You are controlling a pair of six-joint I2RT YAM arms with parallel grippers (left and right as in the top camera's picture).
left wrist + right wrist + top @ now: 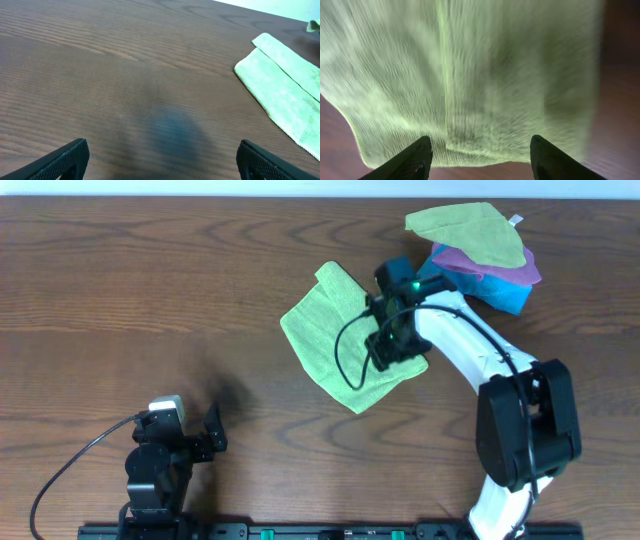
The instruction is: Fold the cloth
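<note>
My right gripper, fingers still spread, moves down next onto the near corner of the cloth's folded-over layer, since it lies below, between the two fingers.
The lime-green cloth lies on the brown table, folded over on itself, with a fold line running across it. It fills the right wrist view and shows at the right edge of the left wrist view. My right gripper is open just over the cloth's right part, its fingers spread above the cloth's near edge, holding nothing. My left gripper is open and empty near the front left of the table, its fingers over bare wood.
A pile of other cloths sits at the back right: a second green cloth on top, a purple cloth under it and a bright blue cloth below. The right arm's white link reaches across from the front right.
</note>
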